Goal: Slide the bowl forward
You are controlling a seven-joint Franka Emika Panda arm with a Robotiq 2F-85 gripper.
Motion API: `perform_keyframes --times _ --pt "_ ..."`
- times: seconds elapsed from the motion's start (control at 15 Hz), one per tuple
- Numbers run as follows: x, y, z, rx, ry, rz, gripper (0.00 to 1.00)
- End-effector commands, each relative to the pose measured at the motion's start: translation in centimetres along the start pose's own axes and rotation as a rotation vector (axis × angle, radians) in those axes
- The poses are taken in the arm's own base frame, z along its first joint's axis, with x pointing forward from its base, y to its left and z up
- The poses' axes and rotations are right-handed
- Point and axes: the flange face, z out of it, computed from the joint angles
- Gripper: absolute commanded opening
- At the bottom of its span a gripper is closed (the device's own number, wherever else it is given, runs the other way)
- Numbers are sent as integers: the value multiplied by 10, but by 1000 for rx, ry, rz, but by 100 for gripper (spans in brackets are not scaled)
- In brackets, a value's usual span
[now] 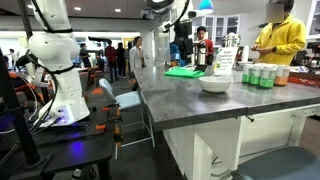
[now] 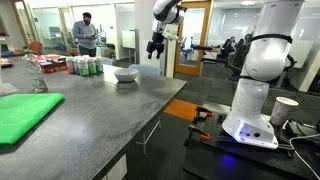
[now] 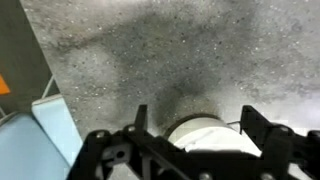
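Observation:
My gripper should next move down and away from my base to the bowl's near rim [image 1: 201, 79] [image 3: 194, 122], with its open fingers on both sides of the bowl's side.
The white bowl [image 1: 215, 83] sits on the grey countertop, near the green cans; it also shows in an exterior view [image 2: 126, 74]. My gripper [image 2: 155, 47] hangs in the air above and beside the bowl, apart from it; in an exterior view [image 1: 180, 47] it is left of the bowl. In the wrist view the bowl [image 3: 208, 135] lies below, between my two spread fingers [image 3: 195, 125]. The gripper is open and empty.
Several green cans [image 1: 262, 75] stand beside the bowl, also seen in an exterior view [image 2: 84, 66]. A folded green cloth [image 1: 183, 71] lies on the counter, near in an exterior view [image 2: 25, 113]. A person in yellow [image 1: 280, 40] stands behind the cans. The counter edge [image 2: 150, 110] is near.

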Motion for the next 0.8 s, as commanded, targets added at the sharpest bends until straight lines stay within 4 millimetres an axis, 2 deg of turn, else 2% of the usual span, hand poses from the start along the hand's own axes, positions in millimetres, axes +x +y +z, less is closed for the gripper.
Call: perform_keyframes --times 0.0,0.4,0.73 --pt "32 4 28 52 -12 0 100" --pt "74 11 84 65 -72 223 100" --pt "102 2 120 63 -101 496 100"
